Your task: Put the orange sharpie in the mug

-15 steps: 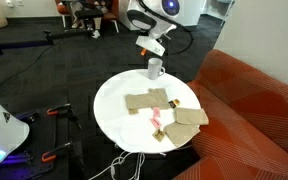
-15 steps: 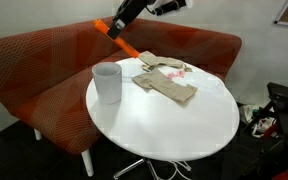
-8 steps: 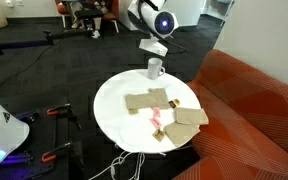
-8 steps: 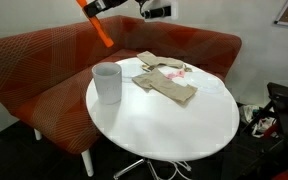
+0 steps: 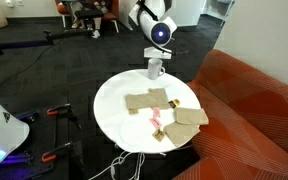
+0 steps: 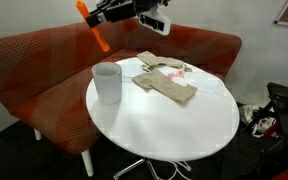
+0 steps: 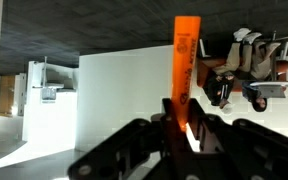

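My gripper lowers toward the mug's open top [image 6: 107,69] below next and releases the orange sharpie [image 6: 102,41] inside, as its lower end still hangs above the mug's rim.
The white mug [image 6: 106,82] stands near the edge of the round white table [image 6: 174,125]; it also shows in an exterior view [image 5: 155,68]. My gripper [image 6: 93,19] hangs high above the mug, a little to its left, and is shut on the orange sharpie [image 6: 102,41], which slants downward. In the wrist view the orange sharpie [image 7: 186,55] stands upright, clamped between my gripper's [image 7: 184,128] black fingers. In an exterior view the arm's wrist [image 5: 159,33] sits right above the mug and hides the sharpie.
Tan flat pieces [image 5: 149,101] with a small pink-red object [image 5: 156,118] lie on the table's far half [image 6: 166,84]. A red-orange sofa [image 6: 44,75] curves round the table. Cables [image 5: 119,165] hang under the table, and black equipment [image 6: 279,115] stands on the floor.
The arm has swung the gripper and the sharpie a little sideways and raised them slightly. The wrist has turned. The mug and the tan pieces have not moved.
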You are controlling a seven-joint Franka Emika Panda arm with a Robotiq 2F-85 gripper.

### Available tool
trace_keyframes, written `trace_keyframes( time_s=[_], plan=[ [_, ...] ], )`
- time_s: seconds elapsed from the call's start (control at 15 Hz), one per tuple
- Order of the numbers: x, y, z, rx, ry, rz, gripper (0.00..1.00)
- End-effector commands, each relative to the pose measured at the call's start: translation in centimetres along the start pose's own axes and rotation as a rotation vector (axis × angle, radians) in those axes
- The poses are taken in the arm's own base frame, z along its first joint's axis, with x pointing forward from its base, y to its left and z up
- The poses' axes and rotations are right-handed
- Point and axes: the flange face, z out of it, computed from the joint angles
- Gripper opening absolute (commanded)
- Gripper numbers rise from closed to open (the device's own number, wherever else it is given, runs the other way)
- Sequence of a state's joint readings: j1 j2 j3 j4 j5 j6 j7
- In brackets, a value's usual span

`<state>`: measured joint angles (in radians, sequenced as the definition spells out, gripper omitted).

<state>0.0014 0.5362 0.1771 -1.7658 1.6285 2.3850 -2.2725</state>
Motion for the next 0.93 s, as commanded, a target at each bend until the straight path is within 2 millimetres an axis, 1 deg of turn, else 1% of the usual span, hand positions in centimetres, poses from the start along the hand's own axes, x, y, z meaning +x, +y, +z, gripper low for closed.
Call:
trace_keyframes(
  time_s=[0.0, 0.27, 0.47, 0.73, 0.87],
  plan=[
    [-0.7, 0.7, -0.1, -0.044, 0.046, -0.069, 0.05],
    [-2.3, 1.4, -0.6, -0.094, 0.072, -0.087, 0.05],
    [-3.5, 1.6, -0.7, -0.109, 0.08, -0.083, 0.05],
    [-5.2, 1.6, -0.1, -0.112, 0.074, -0.056, 0.05],
    [-5.9, 1.1, 0.0, -0.111, 0.07, -0.043, 0.05]
  ],
)
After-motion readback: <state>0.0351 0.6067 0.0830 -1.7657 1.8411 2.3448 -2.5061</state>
